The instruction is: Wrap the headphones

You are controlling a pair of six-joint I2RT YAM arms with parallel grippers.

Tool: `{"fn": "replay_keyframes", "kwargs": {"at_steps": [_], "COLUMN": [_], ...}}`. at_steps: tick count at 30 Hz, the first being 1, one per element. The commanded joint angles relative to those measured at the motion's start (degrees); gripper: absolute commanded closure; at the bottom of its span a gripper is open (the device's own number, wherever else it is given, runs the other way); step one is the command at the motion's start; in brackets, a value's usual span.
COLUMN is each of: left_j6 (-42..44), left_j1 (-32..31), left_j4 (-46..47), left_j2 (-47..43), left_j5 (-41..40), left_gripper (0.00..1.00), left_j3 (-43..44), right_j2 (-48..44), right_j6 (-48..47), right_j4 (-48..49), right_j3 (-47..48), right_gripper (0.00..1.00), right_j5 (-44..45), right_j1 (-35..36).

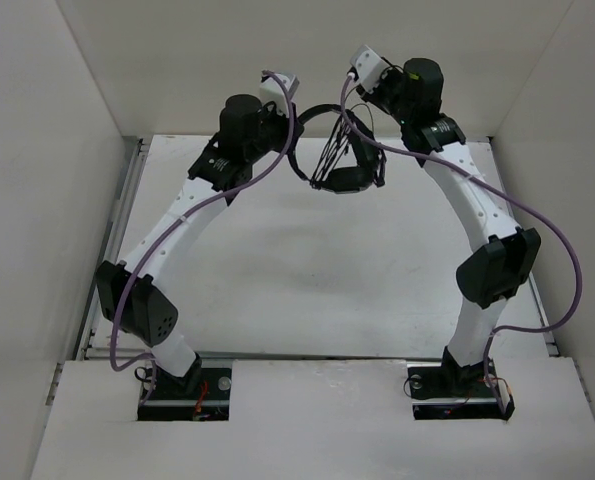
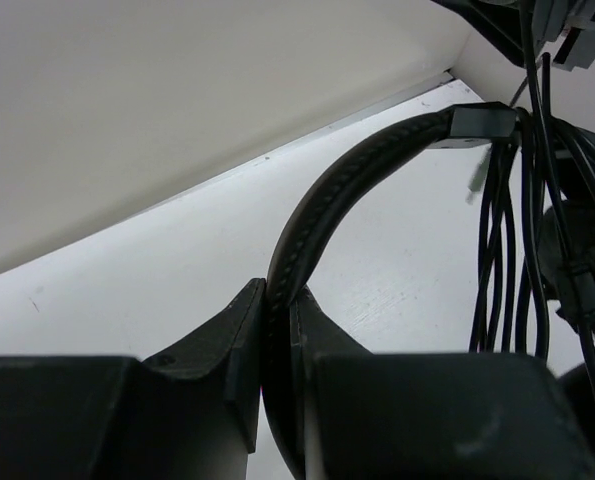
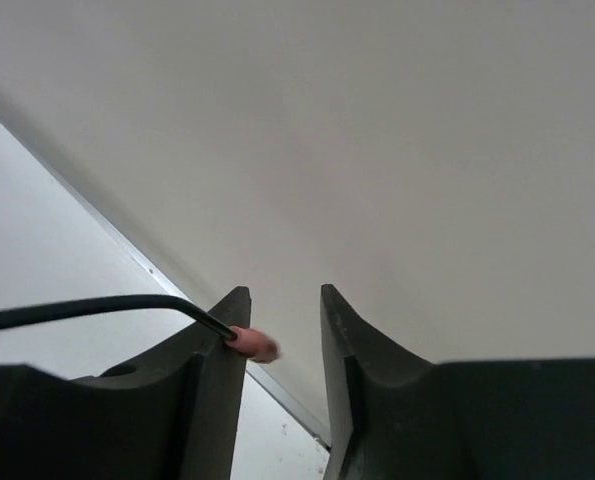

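The cable hangs in loops and bare tabletop is below. My left gripper needs to lower the headphones next until they rest there, and then let go of the headband.
The black headphones hang in the air at the back middle of the table, held up by the headband. My left gripper is shut on that headband, which runs up and to the right out of its jaws. Several loops of the thin black cable hang wound round the headband's far end. My right gripper stands open, high up and facing the back wall. The cable's end with its pink plug lies blurred against the left finger, and the jaws do not pinch it.
White walls close in the table at the back and on both sides. A metal strip runs along the foot of the back wall. Purple arm cables loop beside both arms.
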Motion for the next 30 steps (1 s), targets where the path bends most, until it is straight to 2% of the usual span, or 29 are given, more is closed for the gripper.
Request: {"fn": "replay_keyframes", "kwargs": {"at_steps": [1,6,16,22,30], "left_j6": [-5.3,-7.5,-8.3,-9.9,-11.8], "left_j1": [1.5,3.0,4.7,4.4,4.6], "left_j4": [2.3,1.4,-0.9,-0.8,1.4], "left_j2": [-0.2,2.5,8.8,13.6,16.8], "left_j5": [2.6,3.6,3.1,1.1,0.6], "left_gripper": [1.0,1.0,1.0,1.0,1.0], "left_j3": [2.0,3.1,3.5,2.3,3.4], "right_j2": [-2.8,-3.0,-4.0,-5.6,-6.8], "right_j6": [4.2,9.0,16.6,21.6,21.8], "right_j4": [-1.4,-6.9,-7.2,-5.2,-4.9], "right_j3": [0.2,2.8,3.8,-0.3,-6.5], "right_gripper": [0.58,0.57,0.57,0.55,0.52], "right_j5": [-3.0,-10.3,-15.2,-15.9,-17.4], "right_j1": [-1.0,-2.0,-5.4,-6.9,-7.4]}}
